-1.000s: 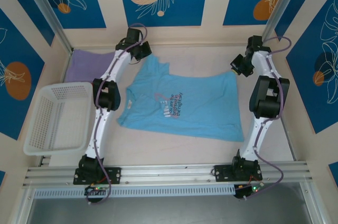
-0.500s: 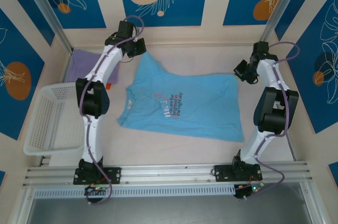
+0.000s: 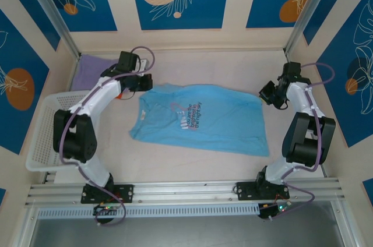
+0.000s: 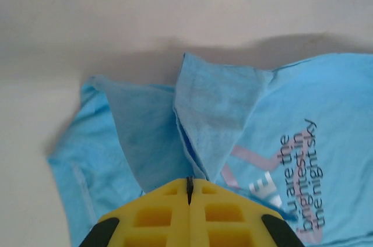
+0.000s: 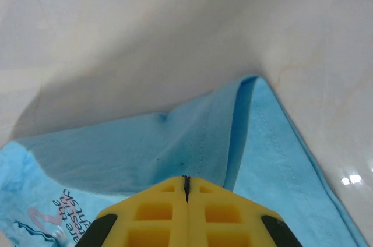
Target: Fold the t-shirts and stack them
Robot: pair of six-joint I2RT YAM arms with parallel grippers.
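Next I should lower my right gripper, draw it slightly back and release the cloth at the shirt's far corner (image 3: pixel 260 102), with the pinched fold still raised above its shadow.
The sky-blue t-shirt (image 3: pixel 218 127) lies flat mid-table with its lettering (image 3: pixel 190 115) facing up. My left gripper (image 3: pixel 145 82) is shut on its far left edge. In the left wrist view the yellow fingers (image 4: pixel 157 212) meet on a raised fold of blue cloth (image 4: pixel 215 119), with the lettering (image 4: pixel 303 171) to the right. My right gripper (image 3: pixel 267 93) is shut on the shirt's far right corner; the right wrist view shows its gripper (image 5: pixel 186 180) pinching a lifted blue fold (image 5: pixel 192 136). The lavender t-shirt (image 3: pixel 92 67) lies at the back left corner.
A white mesh basket (image 3: pixel 44 136) sits at the left edge, under my left arm's elbow. A small orange thing (image 3: pixel 119 95) peeks out beside the left forearm. Walls close in the table at the back and both sides.
Both grippers have come toward the near side with the shirt's far edge in them. The left one travelled furthest, and the sleeve that stuck out at the far left is now folded over the shirt.
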